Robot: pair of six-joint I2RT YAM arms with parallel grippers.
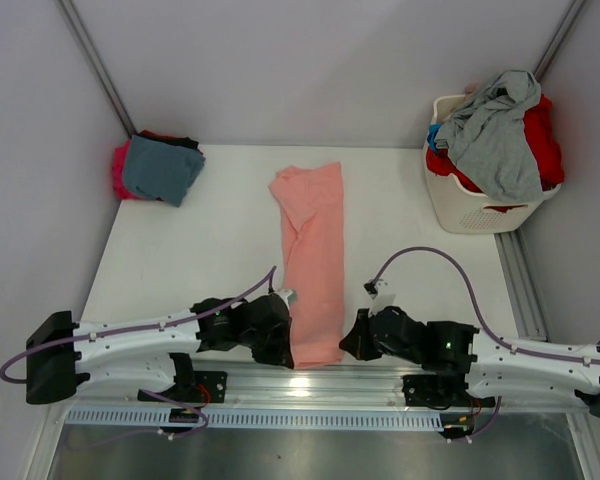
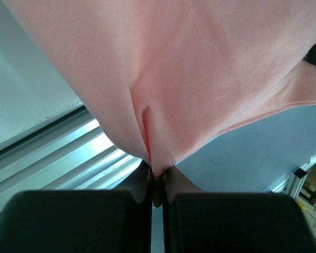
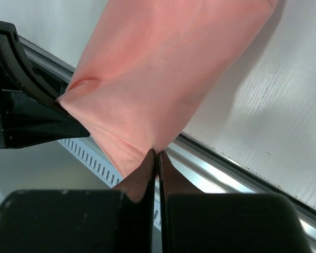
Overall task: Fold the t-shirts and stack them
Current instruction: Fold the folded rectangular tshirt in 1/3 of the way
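Note:
The t-shirt lies as a long piece of cloth, so my left gripper needs to move outward along it and let go of its pinched corner over the t-shirt's far half [image 1: 302, 231].
A salmon-pink t-shirt [image 1: 312, 250] lies as a long narrow strip down the middle of the white table [image 1: 200, 250]. Its near end reaches the table's front edge between the two arms. My left gripper [image 1: 288, 345] is shut on the strip's near left corner; in the left wrist view the pink cloth [image 2: 200, 68] is pinched between the fingertips of that gripper [image 2: 157, 171]. My right gripper [image 1: 346, 343] is shut on the near right corner, and the cloth [image 3: 163, 68] bunches into its closed tips [image 3: 157, 154]. A folded stack of t-shirts [image 1: 160, 168], teal-blue over magenta and black, sits at the far left corner.
A white slotted laundry basket [image 1: 470, 210] stands at the far right, heaped with a grey shirt [image 1: 495, 135] over red ones [image 1: 545, 140]. A metal rail [image 1: 310, 380] runs along the table's front edge. Grey walls close in the back and sides.

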